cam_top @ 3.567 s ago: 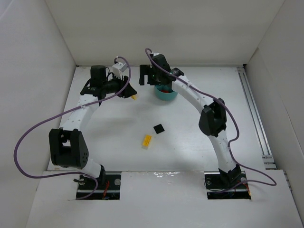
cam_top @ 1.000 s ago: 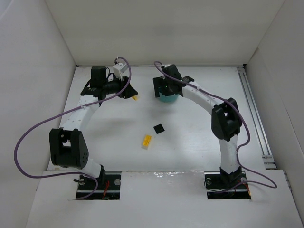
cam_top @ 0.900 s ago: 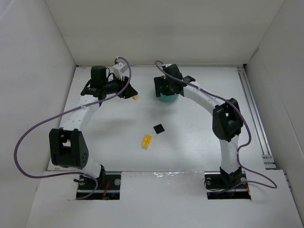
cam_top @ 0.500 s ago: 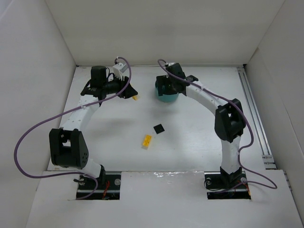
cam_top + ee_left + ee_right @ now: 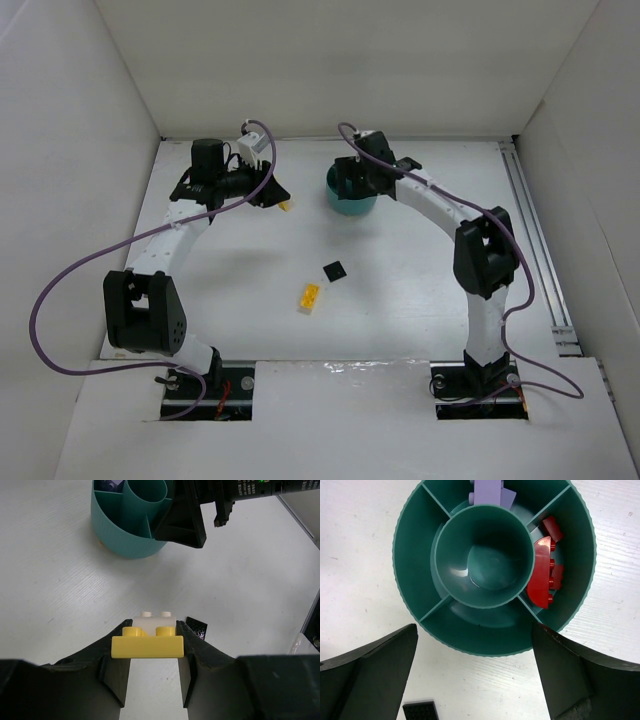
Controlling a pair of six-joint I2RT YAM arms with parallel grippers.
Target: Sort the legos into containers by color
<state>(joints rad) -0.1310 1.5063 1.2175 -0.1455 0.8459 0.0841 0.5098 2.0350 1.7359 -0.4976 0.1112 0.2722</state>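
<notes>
Next, my left gripper should move back and down to release the yellow lego on the bare tabletop, since that patch lies below the gripper and toward its base.
My left gripper (image 5: 279,199) is shut on a yellow lego (image 5: 147,645), held above the table left of the teal dish (image 5: 350,208). A pale brick (image 5: 155,622) shows just behind it between the fingertips. My right gripper (image 5: 474,630) hangs open straight over the dish (image 5: 415,555), its fingers (image 5: 375,665) wide apart and empty. Purple legos (image 5: 487,490) lie in the far compartment and red legos (image 5: 544,572) in the right one. The central cup (image 5: 487,560) holds nothing. A black lego (image 5: 333,270) and another yellow lego (image 5: 309,297) lie on the table nearer the arm bases.
White walls enclose the table on the left, back and right. A metal rail (image 5: 535,240) runs along the right side. Purple cables (image 5: 60,290) loop beside both arms.
My right gripper has slid a little to the right over the dish, uncovering its left rim. The left arm and its yellow lego have not moved.
</notes>
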